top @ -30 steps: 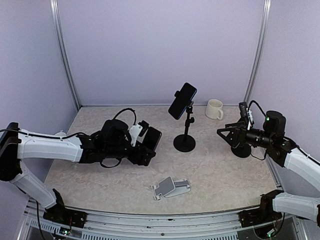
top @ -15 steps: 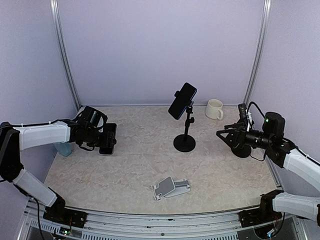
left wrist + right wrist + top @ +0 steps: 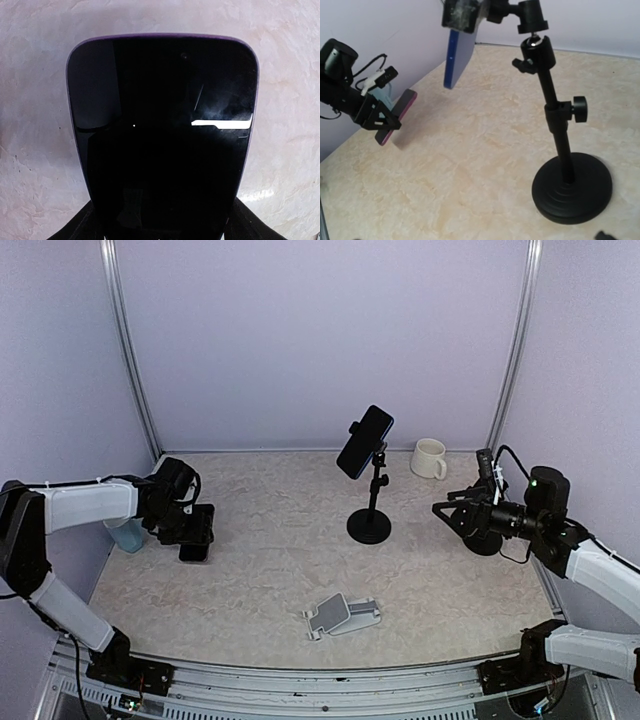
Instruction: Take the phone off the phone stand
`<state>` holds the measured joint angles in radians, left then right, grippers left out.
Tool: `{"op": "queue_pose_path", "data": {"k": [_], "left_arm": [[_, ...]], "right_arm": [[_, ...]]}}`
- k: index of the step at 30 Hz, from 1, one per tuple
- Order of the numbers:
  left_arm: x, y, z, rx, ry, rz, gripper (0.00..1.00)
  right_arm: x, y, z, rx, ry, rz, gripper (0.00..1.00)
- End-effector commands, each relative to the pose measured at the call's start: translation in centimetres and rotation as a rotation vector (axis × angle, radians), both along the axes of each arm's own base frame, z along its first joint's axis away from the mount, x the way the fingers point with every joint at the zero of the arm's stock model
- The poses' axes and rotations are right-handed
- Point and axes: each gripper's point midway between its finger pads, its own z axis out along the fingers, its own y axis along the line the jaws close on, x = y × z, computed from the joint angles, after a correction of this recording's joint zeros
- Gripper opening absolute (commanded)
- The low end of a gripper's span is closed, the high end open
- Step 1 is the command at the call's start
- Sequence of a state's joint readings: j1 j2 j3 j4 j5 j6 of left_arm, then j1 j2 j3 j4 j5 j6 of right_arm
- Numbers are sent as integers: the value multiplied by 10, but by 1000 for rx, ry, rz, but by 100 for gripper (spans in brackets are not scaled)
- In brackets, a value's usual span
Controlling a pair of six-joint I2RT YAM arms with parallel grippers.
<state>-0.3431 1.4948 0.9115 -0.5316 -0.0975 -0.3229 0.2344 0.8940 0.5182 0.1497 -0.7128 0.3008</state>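
Note:
The black-screened phone still hangs above the tabletop, so my left gripper will next lower it flat onto the tabletop and release it.
A blue phone (image 3: 364, 441) sits tilted in the clamp of a tall black phone stand (image 3: 370, 525) at mid-table; both also show in the right wrist view, the phone (image 3: 460, 50) left of the stand's pole (image 3: 571, 187). My left gripper (image 3: 194, 538) is at the far left, shut on a second phone (image 3: 162, 135) with a black screen and purple-pink edge. It holds that phone low over the table (image 3: 395, 117). My right gripper (image 3: 445, 510) is open and empty, right of the stand and facing it.
A white mug (image 3: 430, 458) stands at the back right. A grey folding phone stand (image 3: 340, 615) lies at the front middle. A pale blue object (image 3: 128, 535) sits by the left wall behind my left arm. Walls close in the left, back and right.
My left arm has swung from mid-table to the far left with the dark phone in its grip and lowered it toward the table. The right arm has barely moved.

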Motion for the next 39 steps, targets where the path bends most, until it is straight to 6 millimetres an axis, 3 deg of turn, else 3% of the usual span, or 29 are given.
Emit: {"op": "queue_pose_path", "data": {"k": [1,16,24,27,32,39], "left_arm": [[-13,3,-13,5,56,8,45],[-22,4,-54,44,186,-8,47],[-22,5,-58,61,193,-15,85],[-19,2,-50,51,174,-33,98],[-12,-6,-29,31,123,-91,99],[-3,-47,42,-106,-105,-277,99]], "right_arm": [[-1,1,-3,14,2,11,100],[0,0,-1,13,1,5,100],[3,0,2,-1,-9,0,100],[3,-1,4,-6,-15,-3,100],[4,-1,6,-6,-15,-1,100],[4,1,6,2,-13,8,100]]}}
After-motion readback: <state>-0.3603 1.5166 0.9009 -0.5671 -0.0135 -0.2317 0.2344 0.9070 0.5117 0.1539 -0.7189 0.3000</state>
